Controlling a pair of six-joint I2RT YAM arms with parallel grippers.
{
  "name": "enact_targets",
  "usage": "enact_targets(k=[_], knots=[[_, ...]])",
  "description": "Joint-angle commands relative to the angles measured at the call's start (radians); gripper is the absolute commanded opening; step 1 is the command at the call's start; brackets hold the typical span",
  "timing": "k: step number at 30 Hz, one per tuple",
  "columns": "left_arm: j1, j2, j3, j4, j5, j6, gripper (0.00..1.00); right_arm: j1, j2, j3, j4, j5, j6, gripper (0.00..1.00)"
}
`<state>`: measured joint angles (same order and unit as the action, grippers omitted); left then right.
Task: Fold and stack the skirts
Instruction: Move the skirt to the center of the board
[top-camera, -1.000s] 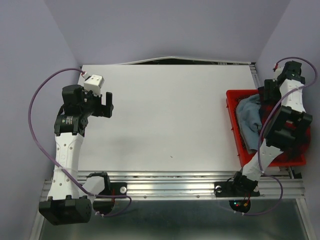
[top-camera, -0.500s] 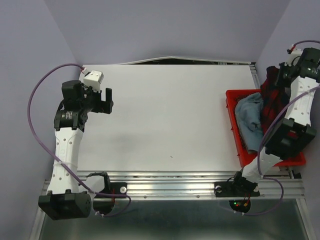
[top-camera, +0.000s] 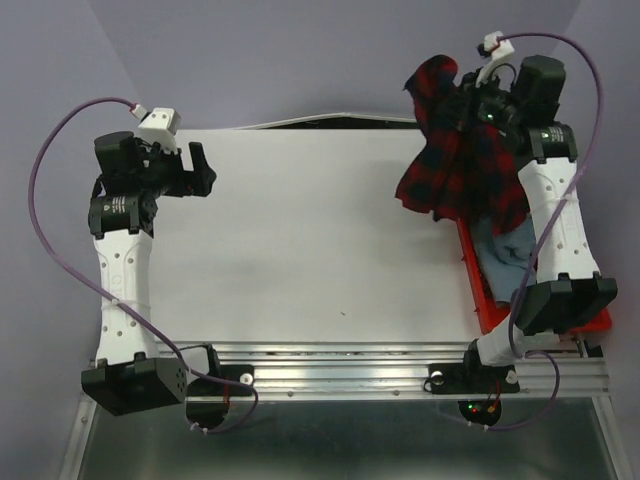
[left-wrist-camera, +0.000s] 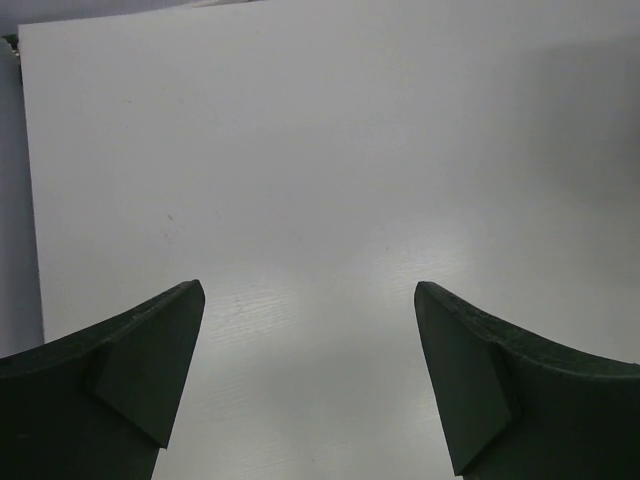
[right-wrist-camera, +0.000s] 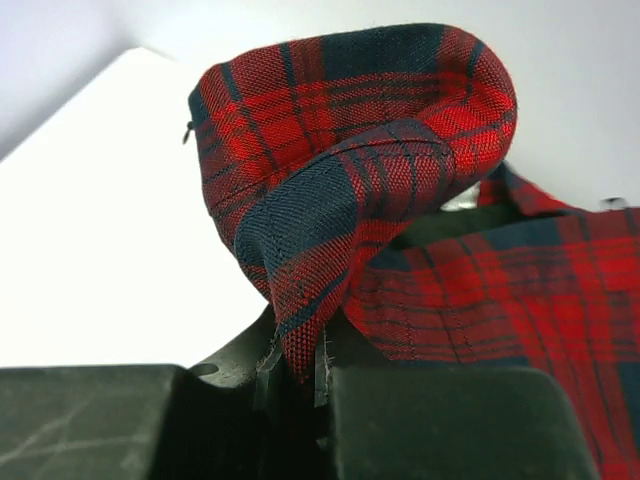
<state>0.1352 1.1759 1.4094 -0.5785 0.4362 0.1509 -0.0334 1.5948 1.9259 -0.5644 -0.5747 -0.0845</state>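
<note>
I should next move my right gripper back and down to the bare table middle, below it and to its left in the top view, to release the skirt.
My right gripper (top-camera: 462, 100) is raised high over the table's far right corner, shut on a fold of the red-and-navy plaid skirt (top-camera: 455, 165). The skirt hangs down from it toward the red basket (top-camera: 482, 290). In the right wrist view the plaid skirt (right-wrist-camera: 340, 170) bunches up from between the closed jaws of the right gripper (right-wrist-camera: 300, 375). The light blue-grey skirt (top-camera: 503, 247) still lies in the basket, partly hidden by the plaid cloth and the arm. My left gripper (top-camera: 200, 168) hovers open over the table's far left; the left gripper (left-wrist-camera: 310, 300) holds nothing.
The white table (top-camera: 320, 240) spreads between the arms. The red basket sits at the right edge, under the right arm. Purple walls close in behind and at both sides. A metal rail (top-camera: 350, 375) runs along the near edge.
The right gripper shut on the plaid skirt in the basket and lifted it up and toward the far left. The left arm rose slightly and shifted further back-left, still open.
</note>
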Motion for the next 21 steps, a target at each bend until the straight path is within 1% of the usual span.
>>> enact_targets(k=[1,2,3,4,5,7,8,10,11,12,13,14,15,16,17,18,19,20,21], knots=[[0.093,0.022,0.060,0.058,0.178,-0.074,0.99,0.150,-0.026,-0.044,0.190,-0.091,-0.018,0.01],[0.137,0.024,0.059,0.068,0.202,-0.080,0.99,0.188,-0.016,-0.057,0.193,-0.085,-0.067,0.02],[0.155,0.025,0.050,0.084,0.219,-0.085,0.99,0.270,-0.010,-0.086,0.187,-0.083,-0.093,0.03],[0.167,0.028,0.042,0.091,0.240,-0.083,0.99,0.312,-0.003,-0.102,0.181,-0.074,-0.116,0.03],[0.182,0.030,0.024,0.104,0.246,-0.076,0.99,0.393,0.016,-0.140,0.170,-0.061,-0.170,0.05],[0.187,0.028,-0.001,0.118,0.253,-0.070,0.98,0.473,0.036,-0.192,0.156,-0.036,-0.222,0.06],[0.187,0.028,-0.012,0.124,0.254,-0.067,0.98,0.512,0.048,-0.224,0.152,-0.025,-0.289,0.06],[0.188,0.033,-0.046,0.131,0.254,-0.044,0.98,0.590,0.079,-0.296,0.138,0.008,-0.359,0.06],[0.188,0.034,-0.064,0.131,0.256,-0.030,0.98,0.656,0.085,-0.382,0.146,0.050,-0.415,0.06],[0.188,0.039,-0.073,0.126,0.248,0.002,0.98,0.703,0.094,-0.468,0.147,0.061,-0.437,0.05],[0.188,0.042,-0.081,0.121,0.246,0.025,0.98,0.704,0.096,-0.469,0.149,0.074,-0.457,0.05],[0.188,0.047,-0.089,0.114,0.245,0.051,0.98,0.730,0.099,-0.537,0.147,0.087,-0.495,0.05],[0.188,0.050,-0.101,0.106,0.245,0.074,0.98,0.730,0.096,-0.571,0.130,0.087,-0.515,0.05],[0.188,0.057,-0.108,0.088,0.243,0.099,0.98,0.730,0.082,-0.602,0.123,0.088,-0.537,0.05],[0.188,0.063,-0.121,0.066,0.240,0.149,0.97,0.730,0.065,-0.672,0.113,0.113,-0.599,0.05],[0.188,0.076,-0.127,0.056,0.236,0.174,0.97,0.730,0.018,-0.714,0.113,0.137,-0.633,0.06],[0.188,0.083,-0.135,0.045,0.236,0.200,0.96,0.730,0.017,-0.758,0.119,0.163,-0.662,0.07],[0.185,0.091,-0.145,0.033,0.243,0.260,0.95,0.730,-0.046,-0.847,0.144,0.218,-0.722,0.11],[0.181,0.100,-0.148,0.002,0.246,0.294,0.95,0.730,-0.079,-0.888,0.155,0.242,-0.750,0.13]])
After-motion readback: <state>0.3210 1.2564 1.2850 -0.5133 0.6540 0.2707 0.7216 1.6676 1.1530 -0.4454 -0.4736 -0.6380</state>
